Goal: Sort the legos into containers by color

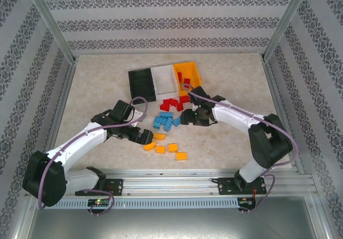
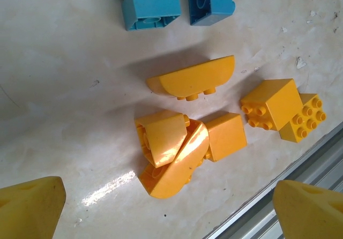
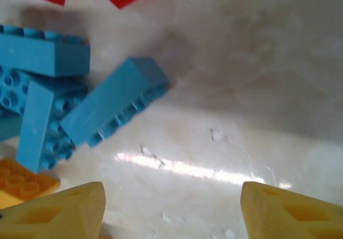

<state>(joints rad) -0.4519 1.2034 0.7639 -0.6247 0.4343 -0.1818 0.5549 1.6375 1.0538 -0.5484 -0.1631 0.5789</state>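
Note:
My right gripper shifts over and lowers around the slanted blue brick (image 1: 177, 121) (image 3: 110, 107) below it next, toward the other blue legos, as the brick's far end lies clear.
Three containers stand in a row at the back: black (image 1: 141, 83), white (image 1: 162, 79) and orange-yellow (image 1: 188, 70), the last holding several red legos (image 1: 185, 82). More red legos (image 1: 171, 104) lie in front of the bins, blue legos (image 1: 165, 122) sit mid-table, and orange legos (image 1: 167, 149) lie nearer the front. My left gripper (image 1: 148, 137) (image 2: 171, 217) is open just short of a curved orange brick (image 2: 174, 166). My right gripper (image 1: 185, 119) (image 3: 174, 212) hangs open over bare table, with a slanted blue brick (image 3: 110, 107) ahead to its left.
A metal rail (image 1: 177, 183) runs along the near table edge, close to the orange pile (image 2: 278, 110). Patterned walls (image 1: 27, 89) enclose the table on three sides. Bare tabletop (image 1: 241, 83) spreads right of the bins.

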